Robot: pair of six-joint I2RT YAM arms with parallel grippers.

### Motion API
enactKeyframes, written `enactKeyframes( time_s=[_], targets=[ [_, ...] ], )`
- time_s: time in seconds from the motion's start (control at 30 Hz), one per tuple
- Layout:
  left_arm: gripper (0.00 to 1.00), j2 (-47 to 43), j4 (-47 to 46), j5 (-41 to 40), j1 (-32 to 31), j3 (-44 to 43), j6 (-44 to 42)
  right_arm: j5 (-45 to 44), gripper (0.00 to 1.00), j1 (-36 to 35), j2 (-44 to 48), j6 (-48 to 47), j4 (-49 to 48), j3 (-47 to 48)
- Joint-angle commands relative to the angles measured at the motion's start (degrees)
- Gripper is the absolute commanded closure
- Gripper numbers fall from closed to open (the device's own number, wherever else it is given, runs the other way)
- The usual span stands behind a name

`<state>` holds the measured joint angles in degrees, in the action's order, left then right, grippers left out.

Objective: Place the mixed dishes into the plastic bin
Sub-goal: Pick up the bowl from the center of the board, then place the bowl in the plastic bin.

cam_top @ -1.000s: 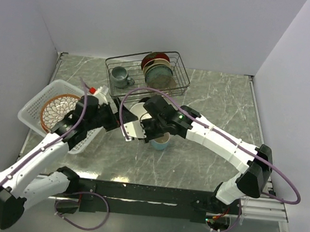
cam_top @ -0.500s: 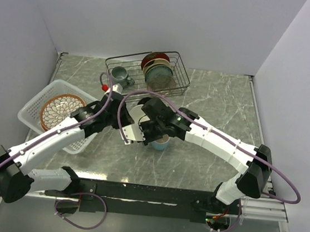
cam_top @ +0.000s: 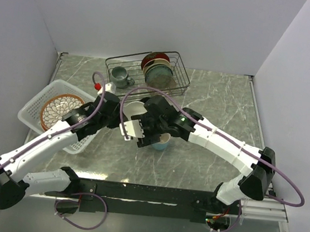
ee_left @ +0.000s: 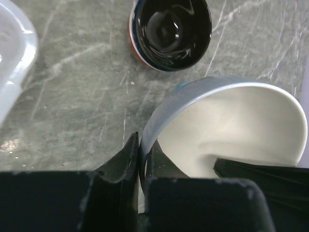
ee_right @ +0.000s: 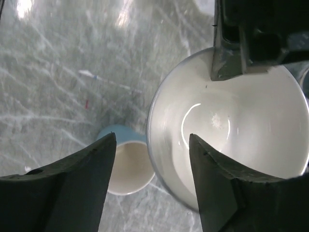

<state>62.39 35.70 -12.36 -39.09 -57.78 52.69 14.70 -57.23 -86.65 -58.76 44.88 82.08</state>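
The floral plate [cam_top: 59, 109] lies uncovered, so next I will move my left gripper to the left in the top view, then down over that plate to release the bowl.
A cream bowl [cam_top: 135, 111] with a pale blue outside hangs tilted over the middle of the table. My left gripper [ee_left: 142, 154] is shut on its near rim [ee_left: 159, 116], one finger inside and one outside. My right gripper [ee_right: 152, 137] stands open astride the opposite rim of the cream bowl [ee_right: 231, 140], its fingers apart from it. Below sits the light blue mug [ee_right: 125, 164], upright on the table [cam_top: 160, 144]. A dark-glazed bowl [ee_left: 171, 29] rests on the table beyond. The white plastic bin [cam_top: 32, 114] at the left holds a floral red-rimmed plate [cam_top: 59, 109].
A black wire rack [cam_top: 180, 63] at the back holds a grey mug [cam_top: 119, 77] and upright plates [cam_top: 157, 69]. The bin's corner [ee_left: 14, 53] lies just left of the left gripper. Both arms meet close together over the table's middle.
The left gripper has reached in and shut on the bowl's rim. The right gripper, which held the bowl, has opened off it. The bowl has shifted slightly towards the left.
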Motion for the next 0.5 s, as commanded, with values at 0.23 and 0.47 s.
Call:
enactKeyframes(
  time_s=[0.23, 0.47],
  targets=[
    [0.99, -7.28, -0.99, -0.12, 11.31, 1.27, -3.38, 9.28, 0.24, 5.28, 7.37, 6.81, -2.78, 2.29],
    [0.99, -10.97, 1.65, -3.98, 20.0, 1.0, -4.53, 17.46, 0.19, 11.78, 11.94, 10.42, -7.61, -2.71]
  ],
)
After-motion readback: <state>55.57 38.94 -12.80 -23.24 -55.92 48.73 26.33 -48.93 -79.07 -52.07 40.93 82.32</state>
